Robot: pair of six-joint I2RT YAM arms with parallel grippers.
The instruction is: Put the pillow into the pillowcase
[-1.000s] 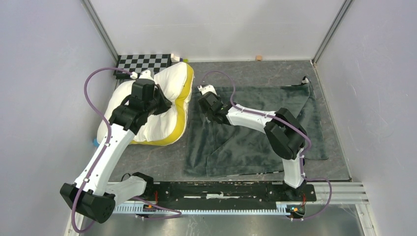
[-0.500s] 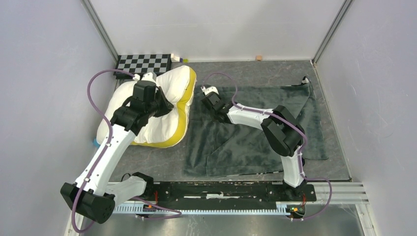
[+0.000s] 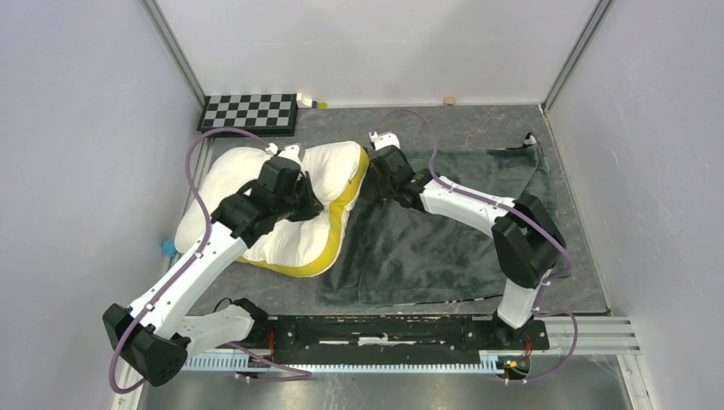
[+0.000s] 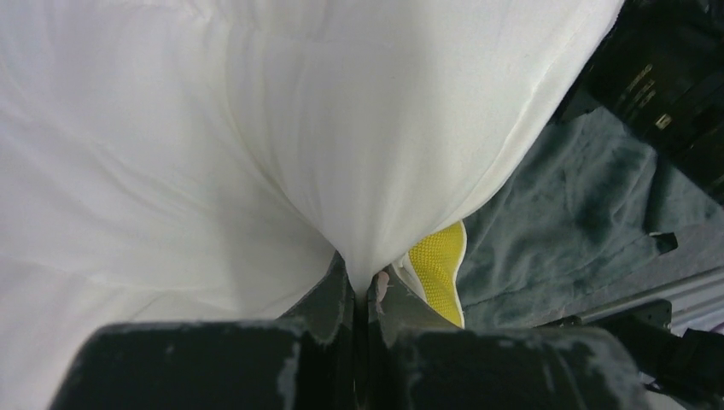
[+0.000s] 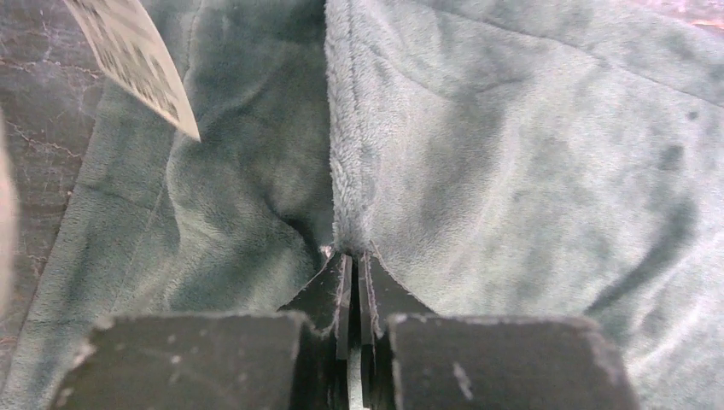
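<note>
My left gripper will next carry the pillow's end with the yellow band to the right in the top view, to the pillowcase's held edge, and let go of that end there.
The cream-white pillow with its yellow band lies left of centre, its right end overlapping the left edge of the dark grey-green plush pillowcase. My left gripper is shut on a pinch of the pillow's white cover; the yellow band shows just right of the jaws. My right gripper is shut on the hemmed edge of the pillowcase at its upper left corner, right beside the pillow's end. A white label hangs at the upper left of the right wrist view.
A checkerboard lies at the back left by the wall. A small tan block sits at the back edge. The pillowcase's far right corner is turned up. The arm rail runs along the near edge. Walls close in on three sides.
My left arm dragged the pillow to the right, onto the pillowcase's left edge. My right gripper moved back and right, keeping its hold on the hem.
</note>
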